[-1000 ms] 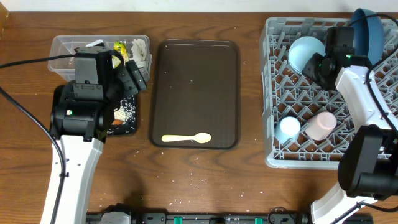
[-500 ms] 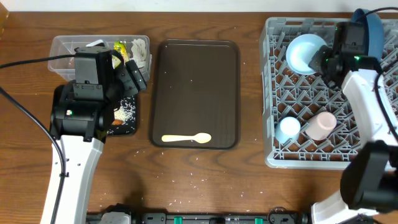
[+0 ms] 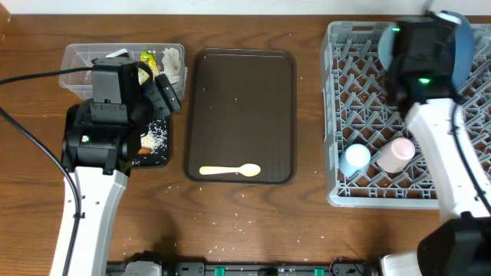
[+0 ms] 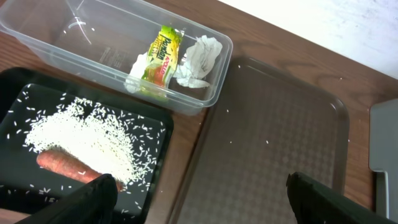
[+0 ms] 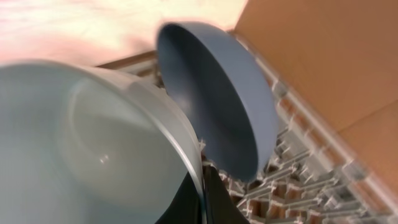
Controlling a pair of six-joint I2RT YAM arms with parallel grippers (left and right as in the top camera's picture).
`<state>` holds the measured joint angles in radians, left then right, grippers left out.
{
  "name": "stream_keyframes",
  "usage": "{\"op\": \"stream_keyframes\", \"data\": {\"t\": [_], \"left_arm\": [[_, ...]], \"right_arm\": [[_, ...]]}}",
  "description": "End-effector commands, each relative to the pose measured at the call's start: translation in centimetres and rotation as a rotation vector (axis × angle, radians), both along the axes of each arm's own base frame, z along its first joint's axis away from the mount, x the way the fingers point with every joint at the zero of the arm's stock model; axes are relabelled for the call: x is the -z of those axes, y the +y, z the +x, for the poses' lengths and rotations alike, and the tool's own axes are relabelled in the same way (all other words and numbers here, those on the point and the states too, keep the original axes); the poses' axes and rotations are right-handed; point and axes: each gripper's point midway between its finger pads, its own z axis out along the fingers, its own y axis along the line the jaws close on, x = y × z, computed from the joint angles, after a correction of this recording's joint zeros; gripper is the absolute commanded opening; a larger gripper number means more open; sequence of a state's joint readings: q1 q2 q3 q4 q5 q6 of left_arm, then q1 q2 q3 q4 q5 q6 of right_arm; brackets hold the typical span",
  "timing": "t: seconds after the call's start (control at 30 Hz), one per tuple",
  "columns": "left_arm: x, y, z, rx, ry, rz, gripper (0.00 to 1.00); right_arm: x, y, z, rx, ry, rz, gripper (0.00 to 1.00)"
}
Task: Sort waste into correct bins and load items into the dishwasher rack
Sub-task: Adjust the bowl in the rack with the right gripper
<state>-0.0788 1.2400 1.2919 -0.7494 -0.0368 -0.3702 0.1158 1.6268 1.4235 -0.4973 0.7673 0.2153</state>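
Note:
I will next move my right gripper to the left in the overhead view and down, and let go of the bowl (image 3: 386, 46) among the dishwasher rack's back wires, because there is free space there to the left of the dark blue bowl.
My right gripper (image 5: 202, 186) is shut on the rim of the light blue bowl (image 5: 93, 143) and holds it tilted on edge beside the upright dark blue bowl (image 5: 217, 93), at the back of the grey dishwasher rack (image 3: 337, 115). Overhead, my wrist hides most of the light blue bowl (image 3: 386, 46). The pink cup (image 3: 395, 153) and blue cup (image 3: 355, 159) lie in the rack's front. My left gripper (image 4: 205, 205) is open and empty over the edge between the black tray (image 4: 18, 93) and the brown tray (image 4: 280, 124). The yellow spoon (image 3: 230, 171) lies on the brown tray.
The clear tub (image 4: 62, 37) holds the yellow-green packet (image 4: 163, 53) and the white napkin (image 4: 199, 59). The black tray holds rice (image 4: 87, 134) and the orange carrot piece (image 4: 62, 165). A few rice grains lie on the table near the front edge.
My right gripper has carried the light blue bowl toward the back of the rack, next to the dark blue bowl, and turned the light blue bowl more on edge. The left arm has not moved.

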Motion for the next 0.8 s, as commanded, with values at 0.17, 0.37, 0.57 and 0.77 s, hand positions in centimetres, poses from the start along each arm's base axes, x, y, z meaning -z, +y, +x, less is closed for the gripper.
{"op": "stream_keyframes", "data": {"t": [0.17,0.37,0.57,0.77], "left_arm": [[0.0,0.3,0.1,-0.017,-0.002,0.0,0.89],[0.0,0.3,0.1,-0.017,-0.002,0.0,0.89],[0.0,0.3,0.1,-0.017,-0.002,0.0,0.89],[0.0,0.3,0.1,-0.017,-0.002,0.0,0.89]], "right_arm": [[-1.6,0.2,-0.6,0.101,0.259,-0.528,0.01],[0.2,-0.2,0.2,0.146,0.381,-0.65,0.01],[3.4,0.3,1.7,0.099,0.425,-0.647,0.01],[6.2,0.6,2.7,0.064,0.465,-0.648,0.01]]}}
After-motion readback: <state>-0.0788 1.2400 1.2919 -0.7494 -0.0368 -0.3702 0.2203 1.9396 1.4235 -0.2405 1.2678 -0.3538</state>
